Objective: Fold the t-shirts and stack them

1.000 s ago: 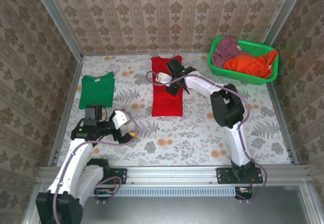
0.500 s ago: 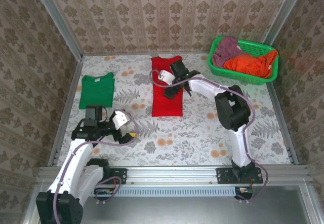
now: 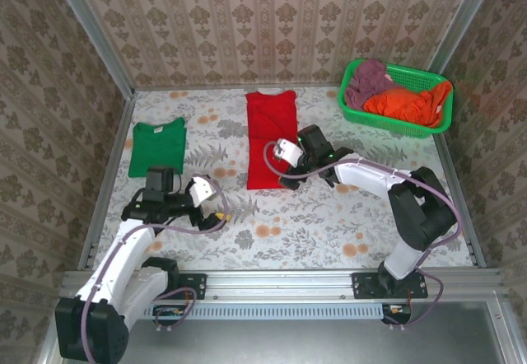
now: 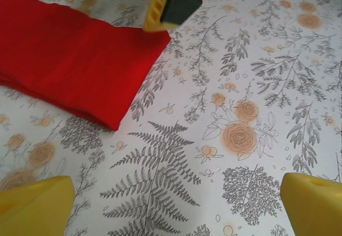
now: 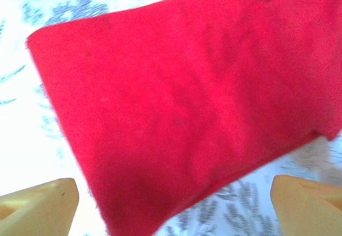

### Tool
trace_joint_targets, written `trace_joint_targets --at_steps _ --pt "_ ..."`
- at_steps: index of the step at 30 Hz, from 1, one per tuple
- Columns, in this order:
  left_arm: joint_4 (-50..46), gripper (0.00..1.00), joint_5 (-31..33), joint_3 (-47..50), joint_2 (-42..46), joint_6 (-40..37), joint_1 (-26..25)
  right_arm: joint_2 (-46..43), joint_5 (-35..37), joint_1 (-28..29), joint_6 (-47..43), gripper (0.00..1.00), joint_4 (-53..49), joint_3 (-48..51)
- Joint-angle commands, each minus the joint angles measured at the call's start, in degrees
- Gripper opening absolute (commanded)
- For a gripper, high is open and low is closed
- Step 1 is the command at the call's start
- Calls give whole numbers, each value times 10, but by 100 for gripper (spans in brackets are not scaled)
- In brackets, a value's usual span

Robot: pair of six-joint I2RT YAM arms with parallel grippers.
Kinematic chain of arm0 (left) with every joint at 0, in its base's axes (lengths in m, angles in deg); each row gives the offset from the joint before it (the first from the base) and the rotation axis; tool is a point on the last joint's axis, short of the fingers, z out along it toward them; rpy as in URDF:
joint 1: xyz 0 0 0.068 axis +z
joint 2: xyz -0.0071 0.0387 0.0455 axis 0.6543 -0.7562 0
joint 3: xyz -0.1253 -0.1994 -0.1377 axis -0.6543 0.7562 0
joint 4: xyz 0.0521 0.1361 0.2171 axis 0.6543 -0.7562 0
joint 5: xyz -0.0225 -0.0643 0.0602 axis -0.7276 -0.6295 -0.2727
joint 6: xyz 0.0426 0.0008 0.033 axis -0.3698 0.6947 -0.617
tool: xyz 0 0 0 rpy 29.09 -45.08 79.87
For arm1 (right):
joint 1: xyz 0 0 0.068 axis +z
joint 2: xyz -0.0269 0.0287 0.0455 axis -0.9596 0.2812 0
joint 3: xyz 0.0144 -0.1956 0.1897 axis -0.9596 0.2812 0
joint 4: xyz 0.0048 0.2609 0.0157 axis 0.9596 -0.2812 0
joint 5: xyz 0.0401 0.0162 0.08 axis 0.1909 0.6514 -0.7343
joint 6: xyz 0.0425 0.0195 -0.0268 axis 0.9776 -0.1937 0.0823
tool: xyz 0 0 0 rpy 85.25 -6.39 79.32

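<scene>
I need to lower my right gripper next and move it slightly back onto the folded red t-shirt's near corner (image 3: 282,186) (image 5: 127,220) on its arm's side, because that corner is still below the open fingers.
The red t-shirt (image 3: 271,137) lies folded into a long strip at the table's middle, and the green t-shirt (image 3: 156,147) lies folded flat at the left. My right gripper (image 3: 289,179) hovers open over the red strip's near end, its yellow fingertips (image 5: 37,204) wide apart above the cloth (image 5: 187,97) and holding nothing. My left gripper (image 3: 216,215) is open above bare table, left of the red shirt's near corner (image 4: 75,70). One of the right gripper's fingers (image 4: 172,4) shows at the top of the left wrist view.
A green mesh basket (image 3: 428,125) at the back right holds orange and purple clothes. Patterned walls and metal rails enclose the floral table (image 3: 329,224). Bare table lies between the two shirts and in front of them.
My right gripper has opened, let go of the red t-shirt and drawn back from its far part to its near end. The left arm shifted slightly right.
</scene>
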Motion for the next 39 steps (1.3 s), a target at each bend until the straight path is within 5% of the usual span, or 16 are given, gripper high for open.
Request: trace_joint_targets --at_steps 1,15,17,19,22,28,31,36,39 --pt "16 100 -8 -21 -13 2 -13 3 -15 34 -58 94 -22 -2" --pt "49 100 4 2 3 23 -16 135 53 73 -112 69 -30 -77" --pt "52 100 6 1 3 29 -16 137 58 73 -116 55 -35 -77" --pt "56 100 6 1 4 36 -16 134 59 73 -115 28 -39 -74" --pt "54 100 11 4 7 33 -17 119 51 78 -112 7 -48 -59" --pt "54 100 18 3 16 34 -24 45 30 104 -78 2 -84 0" --pt "101 100 82 0 3 131 -40 -1 24 121 -48 3 -98 38" --pt "183 100 297 -40 -84 437 -81 -69 24 149 -5 3 -126 82" --pt "184 100 329 -82 -168 550 -85 -107 20 165 13 2 -145 100"
